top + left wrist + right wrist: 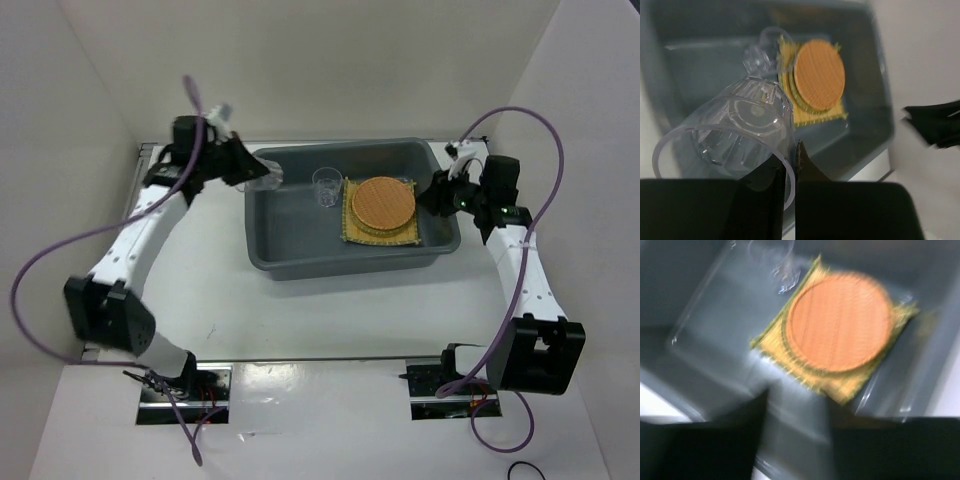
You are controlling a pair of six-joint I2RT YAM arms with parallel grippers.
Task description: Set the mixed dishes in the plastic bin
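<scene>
My left gripper should move over the bin toward the clear glass cup already inside and go down beside it next, because the bin's bottom there (293,208) (714,71) is bare.
The grey-blue plastic bin (300,262) stands at the table's far middle. In it lie the yellow square mat (350,232), the straw-coloured disc (405,222) and on top the orange-brown disc (382,202); a clear glass cup (326,187) stands left of them. My left gripper (262,180) is shut on the rim of the second clear glass cup (735,132), holding it tilted above the bin's left rim. My right gripper (436,195) is open and empty over the bin's right rim; in the blurred right wrist view its fingers (715,445) frame the mat (840,385) and orange disc (840,322).
White walls close in the table on the left, back and right. A metal rail (140,180) runs along the left edge. Purple cables (545,130) loop beside both arms. The arm bases (455,375) sit at the near edge.
</scene>
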